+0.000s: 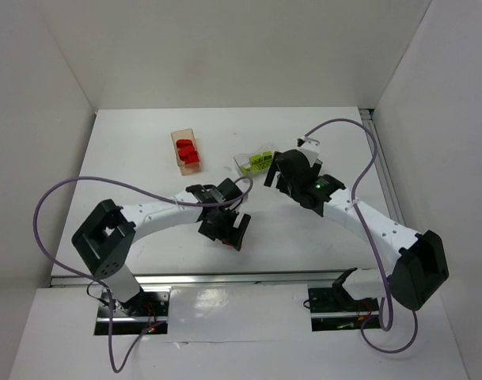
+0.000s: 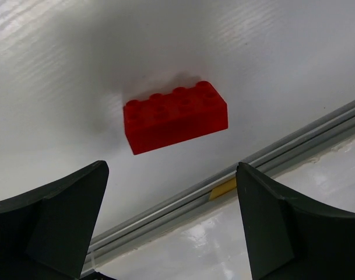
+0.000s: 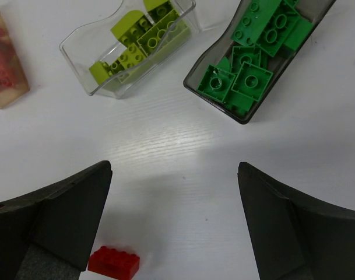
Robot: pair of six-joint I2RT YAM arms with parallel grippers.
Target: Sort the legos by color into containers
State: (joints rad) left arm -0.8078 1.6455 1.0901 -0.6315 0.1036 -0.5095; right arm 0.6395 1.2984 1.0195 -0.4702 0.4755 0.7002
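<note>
I should lower my left gripper next and turn it to straddle the short ends of the lone red lego, which lies below it at an angle to its open fingers.
A lone red lego [image 2: 175,116] lies on the white table just beyond my left gripper [image 2: 171,169], which is open and empty above it. The same lego shows in the right wrist view [image 3: 113,262], by the left finger. My right gripper [image 3: 174,169] is open and empty, hovering near the containers. The clear container [image 3: 84,58] holds yellow-green legos [image 3: 145,38]. The smoky grey container [image 3: 247,116] holds green legos [image 3: 253,58]. The peach container [image 1: 178,139] holds red legos [image 1: 188,152]. In the top view the left gripper [image 1: 227,227] hides the lone lego, and the right gripper [image 1: 282,176] covers the grey container.
The table's front edge rail [image 2: 282,151] runs just on the near side of the lone red lego. White walls enclose the table on the left, back and right. Purple cables [image 1: 74,186] loop over both arms.
</note>
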